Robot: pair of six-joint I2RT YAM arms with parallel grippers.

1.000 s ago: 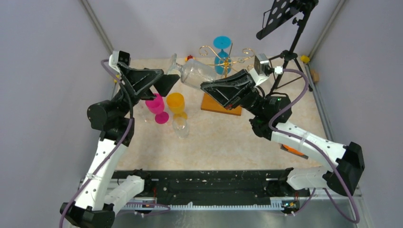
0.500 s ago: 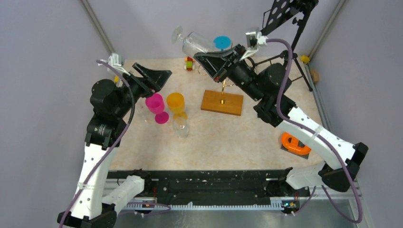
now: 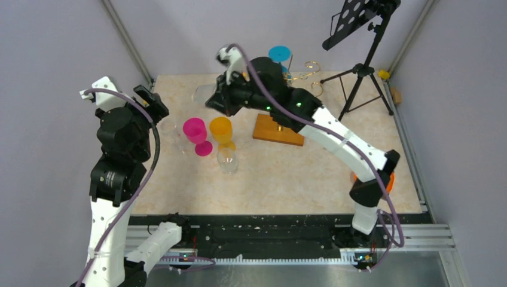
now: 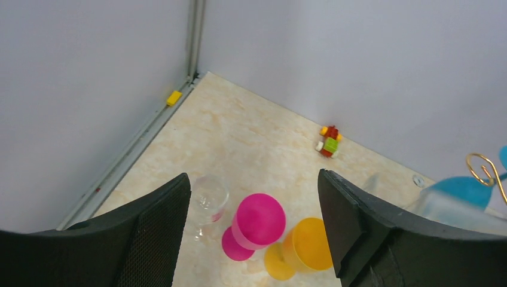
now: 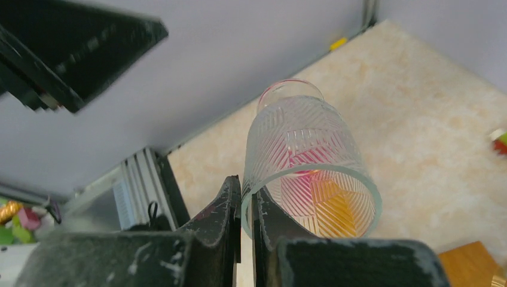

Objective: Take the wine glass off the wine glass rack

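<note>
The right gripper moves back and down to bare tabletop (image 3: 205, 176) beside the near clear glass next, then lets go of the rim of the ribbed wine glass.
The clear ribbed wine glass (image 5: 299, 143) hangs in the air left of the wine glass rack, and my right gripper (image 5: 246, 203) is shut on its rim, one finger inside the bowl. From above, the glass (image 3: 202, 93) pokes out left of the right gripper (image 3: 216, 99). The gold wire rack (image 3: 304, 67) stands on its orange-brown base (image 3: 278, 131) and a blue glass (image 3: 278, 54) hangs on it. At the table's left my left gripper (image 3: 150, 99) is open and empty (image 4: 254, 179), above the cups.
A pink glass (image 3: 196, 130), an orange glass (image 3: 221, 128) and two clear glasses (image 3: 227, 159) (image 4: 209, 194) stand left of the base. A black tripod (image 3: 359, 72) is at the back right. A small brick toy (image 4: 329, 140) lies by the back wall.
The right arm swung the clear glass left and down. The left arm pulled back to the left and its jaws opened wider.
</note>
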